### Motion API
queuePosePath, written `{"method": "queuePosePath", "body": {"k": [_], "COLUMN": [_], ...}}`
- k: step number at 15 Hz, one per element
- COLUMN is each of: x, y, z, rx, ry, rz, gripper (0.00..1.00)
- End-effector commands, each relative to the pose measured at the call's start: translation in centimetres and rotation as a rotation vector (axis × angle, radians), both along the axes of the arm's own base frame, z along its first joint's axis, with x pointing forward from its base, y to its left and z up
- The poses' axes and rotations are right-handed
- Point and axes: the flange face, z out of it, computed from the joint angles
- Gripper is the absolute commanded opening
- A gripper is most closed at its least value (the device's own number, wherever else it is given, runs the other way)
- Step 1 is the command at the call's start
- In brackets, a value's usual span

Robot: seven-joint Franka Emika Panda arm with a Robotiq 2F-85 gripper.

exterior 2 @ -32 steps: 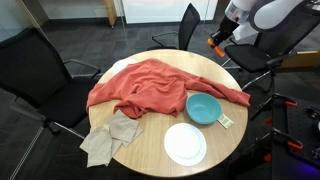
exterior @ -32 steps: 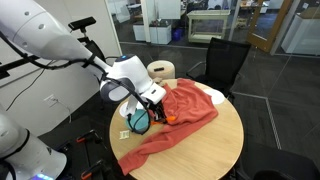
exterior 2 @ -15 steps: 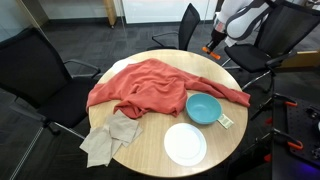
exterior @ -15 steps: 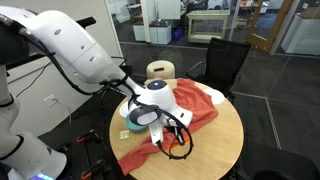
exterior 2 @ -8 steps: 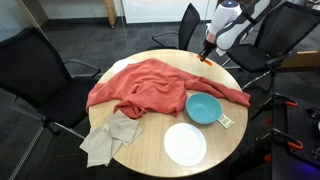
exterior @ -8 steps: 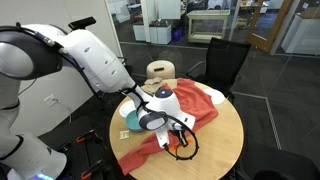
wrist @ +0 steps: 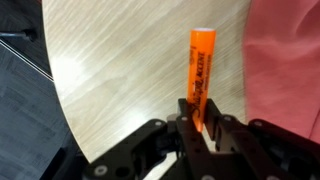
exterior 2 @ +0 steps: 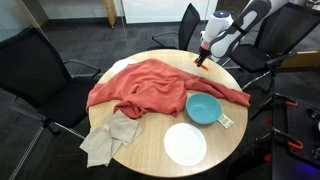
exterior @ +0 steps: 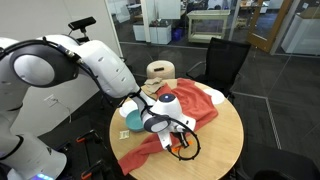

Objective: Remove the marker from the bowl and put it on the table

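Note:
The orange marker [exterior 2: 203, 67] [wrist: 203, 70] should go down a little with my gripper next until it meets the table. Bare light wood lies under the marker, clear of the red cloth.
My gripper [wrist: 201, 127] is shut on the orange marker [wrist: 203, 70], which sticks out from between the fingers over the light wood table [wrist: 110, 70]. In an exterior view the gripper [exterior 2: 201, 60] hangs just above the table's far edge [exterior 2: 170, 55], with the marker a small orange tip [exterior 2: 200, 62] under it. The teal-blue bowl [exterior 2: 203, 108] sits on the table to the near right, apart from the gripper, and looks empty. In the opposite exterior view the gripper [exterior: 178, 143] is low over the table [exterior: 215, 140], and the bowl [exterior: 131, 117] is partly hidden behind the arm.
A red cloth [exterior 2: 150, 82] covers the middle of the table and shows at the wrist view's right edge [wrist: 290, 60]. A white plate [exterior 2: 184, 143] and a beige rag [exterior 2: 108, 138] lie at the near side. Black chairs [exterior 2: 35, 65] surround the table.
The gripper with the marker has come down and moved outward toward the table's far edge, ending low over the tabletop beside the red cloth.

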Motion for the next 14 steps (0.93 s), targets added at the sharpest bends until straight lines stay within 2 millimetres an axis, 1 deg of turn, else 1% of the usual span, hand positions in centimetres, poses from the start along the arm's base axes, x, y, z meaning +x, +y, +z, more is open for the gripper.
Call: {"method": "queuePosePath", "body": {"k": [1, 2, 6, 8, 9, 10, 11, 12, 14], "x": [0.9, 0.2, -0.6, -0.8, -0.5, -0.5, -0.4, -0.3, -0.1], "y": [0.0, -0.2, 0.1, 0.1, 0.4, 0.6, 0.8, 1.0, 1.5], "z": [-1.0, -1.7, -3.4, -3.9, -3.8, -3.7, -3.1, -2.5, -0.2], "rx": [-0.016, -0.017, -0.019, -0.025, -0.026, -0.027, -0.033, -0.039, -0.063], "ry": [-0.010, -0.006, 0.006, 0.008, 0.010, 0.009, -0.005, -0.020, -0.081], "rz": [0.011, 0.016, 0.018, 0.019, 0.024, 0.028, 0.035, 0.043, 0.061], "gripper": [0.05, 0.05, 0.05, 0.05, 0.05, 0.44, 0.47, 0.52, 0.68]}}
